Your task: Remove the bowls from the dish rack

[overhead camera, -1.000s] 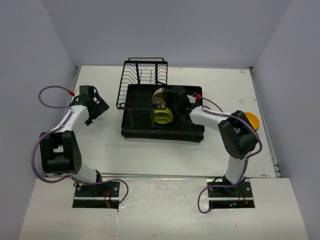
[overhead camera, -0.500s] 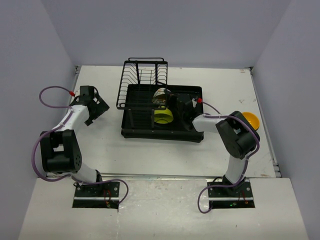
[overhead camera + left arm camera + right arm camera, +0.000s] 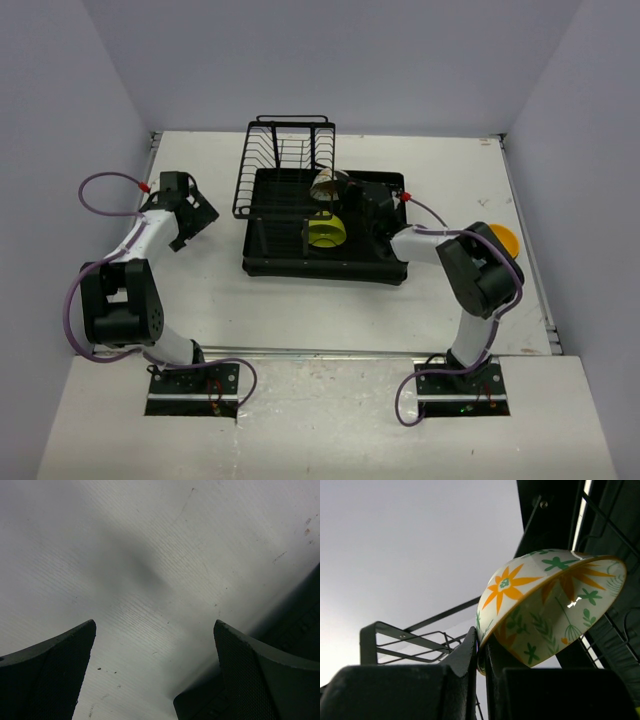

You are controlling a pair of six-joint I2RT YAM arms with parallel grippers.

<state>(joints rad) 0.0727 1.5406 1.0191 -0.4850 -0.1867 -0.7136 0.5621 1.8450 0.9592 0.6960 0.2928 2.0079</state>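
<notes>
I should next swing my right gripper off the rack, then lower it and let go beside the orange bowl that is already unloaded, on the side nearer my base.
My right gripper is shut on the rim of the white bowl with orange and green flowers and holds it tilted above the black dish rack. A yellow-green bowl stands on edge in the rack below it. An orange bowl lies on the table at the right, partly behind my right arm. My left gripper is open and empty over the bare table left of the rack. No other bowls are in view.
The upright wire section stands at the rack's back left. The rack's black corner shows at the lower right of the left wrist view. Walls close in the table on three sides.
My right gripper has lifted the patterned bowl up and slightly back from the rack's tray. The left arm has not moved.
</notes>
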